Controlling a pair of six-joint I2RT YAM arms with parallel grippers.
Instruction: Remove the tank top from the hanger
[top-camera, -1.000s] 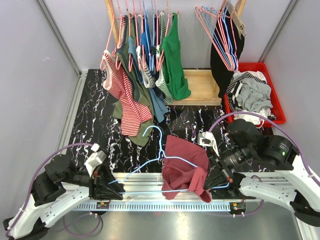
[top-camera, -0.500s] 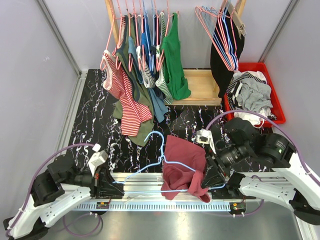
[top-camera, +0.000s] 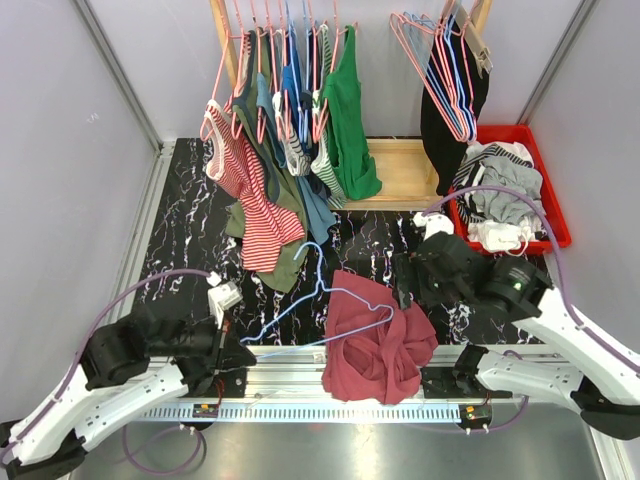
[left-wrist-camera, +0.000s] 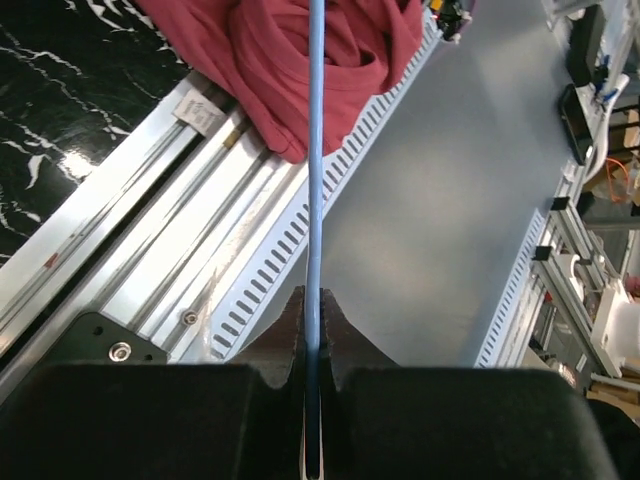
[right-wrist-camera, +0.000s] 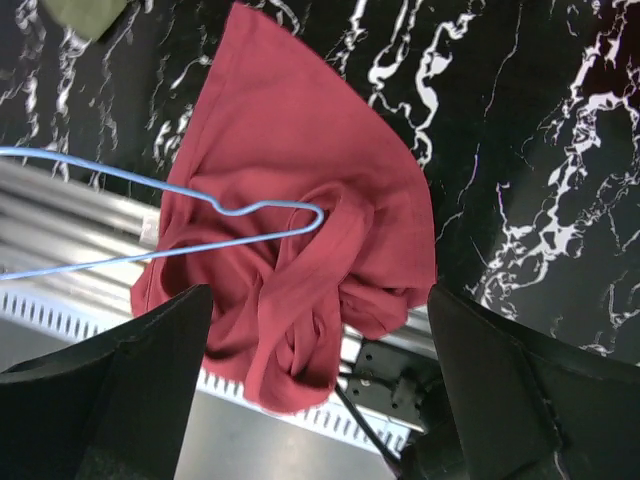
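Observation:
My right gripper lowers and eases back next until its open fingers straddle the fold, because a raised fold (top-camera: 391, 338) (right-wrist-camera: 313, 272) stands up in the tank top's middle.
The red tank top (top-camera: 375, 340) lies crumpled at the table's near edge, spilling over the aluminium rail. The light blue wire hanger (top-camera: 300, 310) reaches from the left over it, and its right end hangs in the air above the cloth (right-wrist-camera: 300, 200). My left gripper (top-camera: 235, 350) is shut on the hanger's left end, with the wire (left-wrist-camera: 315, 150) pinched between the jaws of the gripper (left-wrist-camera: 313, 310). My right gripper (top-camera: 405, 285) hovers open above the tank top's far right side. Its fingers (right-wrist-camera: 150, 350) stand wide apart and nothing is between them.
A wooden rack (top-camera: 405, 175) at the back carries several hung garments (top-camera: 290, 120) and a bunch of empty hangers (top-camera: 440, 70). A red bin (top-camera: 555, 215) full of clothes stands at the back right. The slotted rail (top-camera: 270, 375) runs along the near edge.
My right gripper opened, let go of the tank top and drew back up toward the far side. The tank top dropped onto the table edge. My left gripper closed on the hanger and shifted down and toward the far side.

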